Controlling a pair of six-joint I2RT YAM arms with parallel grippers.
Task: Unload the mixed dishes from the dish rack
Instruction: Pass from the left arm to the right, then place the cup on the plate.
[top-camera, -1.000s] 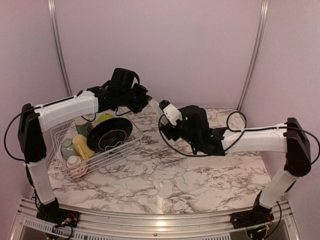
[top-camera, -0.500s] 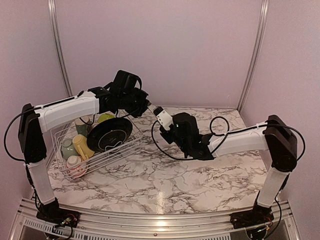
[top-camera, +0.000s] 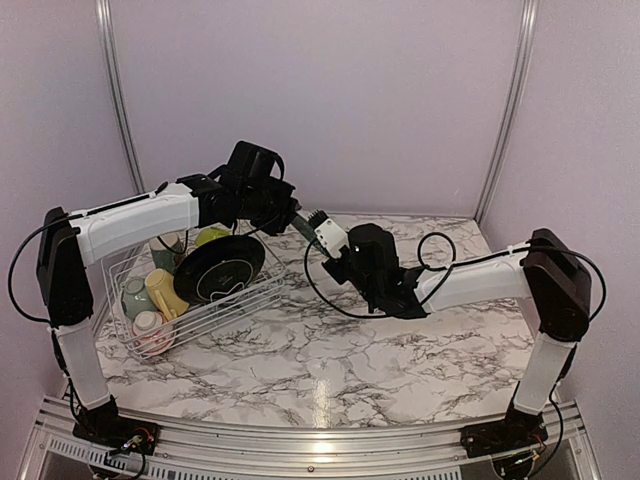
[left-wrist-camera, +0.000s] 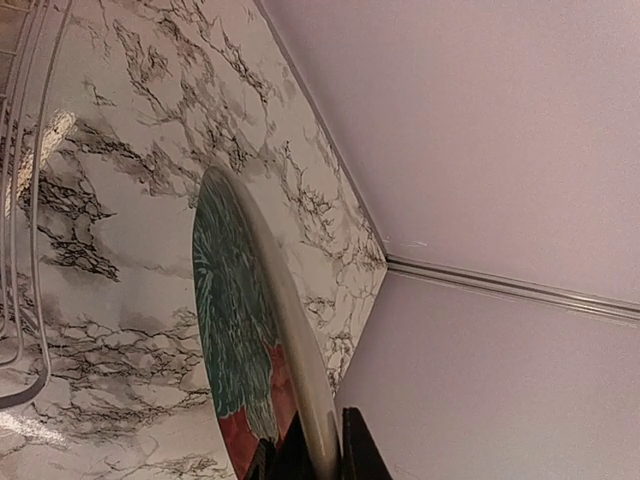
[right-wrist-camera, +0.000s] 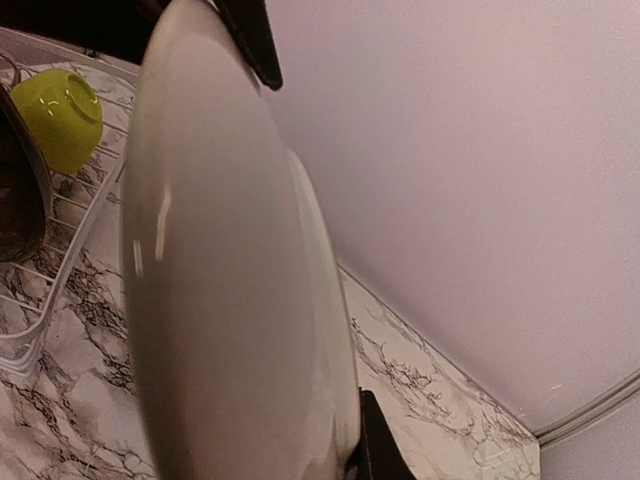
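The right gripper has bare marble below it and to its right in the top view, so it will swing there, lower the plate flat and let it go.
A red and green patterned plate (left-wrist-camera: 235, 330) hangs edge-on in the air just right of the dish rack (top-camera: 252, 287). My left gripper (left-wrist-camera: 322, 442) is shut on its rim. From the other side my right gripper (right-wrist-camera: 347, 452) is shut on the same plate (right-wrist-camera: 220, 280), whose pale underside fills that view; two dark fingers show, one at the top and one at the bottom. In the top view the plate (top-camera: 304, 224) is a thin sliver between the two grippers. The rack holds a black-rimmed plate (top-camera: 220, 268), a yellow mug (top-camera: 165, 292), a lime-green bowl (top-camera: 210, 237) and other dishes.
The rack stands at the left of the marble table (top-camera: 400, 350). The lilac back wall (top-camera: 380, 110) rises close behind both grippers. The right arm's cable (top-camera: 335, 300) loops under its wrist. A lime bowl (right-wrist-camera: 60, 115) and rack wires (right-wrist-camera: 70, 215) show left of the plate.
My right arm has reached left to the plate and its jaws have closed on the rim. The left gripper has kept its grip and barely moved.
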